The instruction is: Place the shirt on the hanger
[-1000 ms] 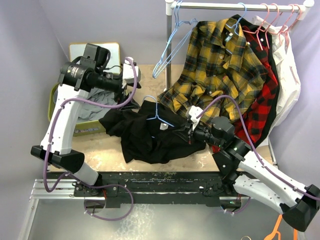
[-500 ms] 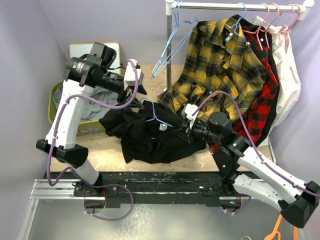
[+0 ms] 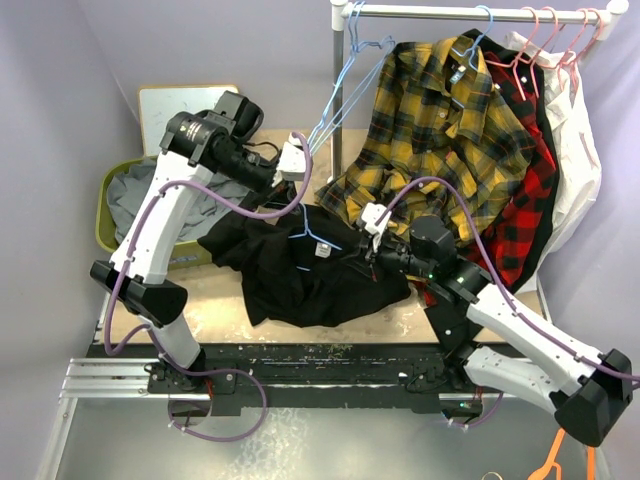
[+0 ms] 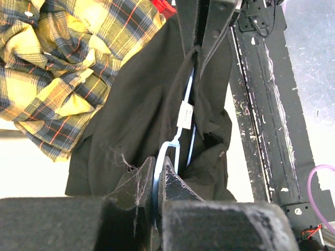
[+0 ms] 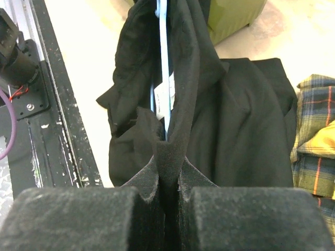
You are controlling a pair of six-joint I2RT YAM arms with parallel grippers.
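Note:
My right gripper rises outward toward the bare part of the rack's bar (image 3: pixel 425 13) next, since that part is above and outward of it. Then it releases the shirt's collar.
The black shirt (image 3: pixel 300 275) lies crumpled on the table with the light-blue hanger (image 3: pixel 318 232) pushed into its neck opening. My left gripper (image 3: pixel 292 196) reaches in from the left and is shut on the hanger's hook; in the left wrist view the blue wire (image 4: pixel 186 99) runs straight out from between its tips (image 4: pixel 157 162) into the shirt (image 4: pixel 141 104). My right gripper (image 3: pixel 368 258) is shut on a fold of the shirt's collar (image 5: pixel 180 78), its tips (image 5: pixel 168 151) pinching fabric beside the hanger wire (image 5: pixel 163 63).
A clothes rack (image 3: pixel 338 100) stands behind, holding a spare light-blue hanger (image 3: pixel 340 90), a yellow plaid shirt (image 3: pixel 440 120), a red plaid shirt (image 3: pixel 525 190) and pink hangers (image 3: pixel 545 40). A green bin (image 3: pixel 105 215) with a grey garment (image 3: pixel 130 190) sits at the left.
My left arm swung right from above the bin to the hanger's hook, and its gripper went from open to shut on it. The right arm shifted slightly, still gripping the collar.

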